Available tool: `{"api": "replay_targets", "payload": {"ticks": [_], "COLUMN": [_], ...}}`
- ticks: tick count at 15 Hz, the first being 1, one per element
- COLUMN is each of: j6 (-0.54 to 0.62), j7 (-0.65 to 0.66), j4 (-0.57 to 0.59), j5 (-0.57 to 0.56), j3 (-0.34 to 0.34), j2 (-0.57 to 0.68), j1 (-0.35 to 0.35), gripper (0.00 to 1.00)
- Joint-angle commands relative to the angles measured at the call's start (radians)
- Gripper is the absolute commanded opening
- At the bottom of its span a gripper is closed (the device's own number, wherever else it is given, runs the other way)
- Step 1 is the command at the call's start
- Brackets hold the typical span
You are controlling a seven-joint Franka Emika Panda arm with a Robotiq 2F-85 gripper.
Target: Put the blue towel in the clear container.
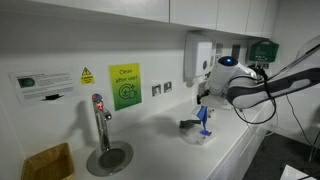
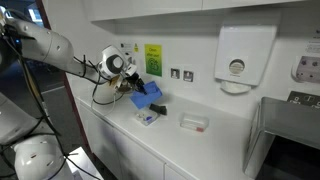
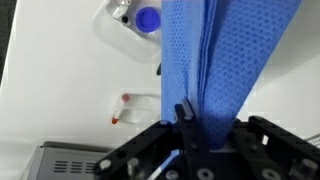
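Observation:
I will lower my gripper next over the clear container (image 1: 197, 135) (image 3: 126, 32) with the blue round object and let go of the towel there, because that container is below my gripper.
The blue towel (image 3: 215, 60) hangs from my gripper (image 3: 200, 122), which is shut on its upper end. In both exterior views the towel (image 1: 204, 118) (image 2: 148, 92) dangles above the white counter, with the gripper (image 1: 206, 98) (image 2: 145, 91) over it. A clear container (image 1: 198, 136) (image 2: 148, 118) sits on the counter just below the towel's lower end. In the wrist view this container (image 3: 122, 30) lies up and left of the towel, with a blue round object inside. I cannot tell whether the towel touches it.
A second small clear container (image 2: 193, 122) (image 3: 128, 108) with a red part lies further along the counter. A tap (image 1: 99, 120) and round drain (image 1: 108, 157) stand nearby, with a brown basket (image 1: 46, 162). A towel dispenser (image 2: 245, 55) hangs on the wall, beside a metal appliance (image 2: 285, 125).

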Motion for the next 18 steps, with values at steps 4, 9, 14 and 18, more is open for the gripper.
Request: {"api": "replay_targets", "payload": {"ticks": [4,9,14,18], "j6": [0.025,0.011,-0.024,-0.035], "j7": [0.013,0.024,0.139,0.278], "j4": [0.037,0.040,0.031,0.027], "j5": [-0.043,-0.059,-0.116,-0.123], "j3": [0.010,0.000,0.004,0.000], "j2": [0.117,0.153,0.160,0.166], "j1": [0.010,0.032,0.043,0.057], "gripper": [0.02,0.02,0.02,0.02]}}
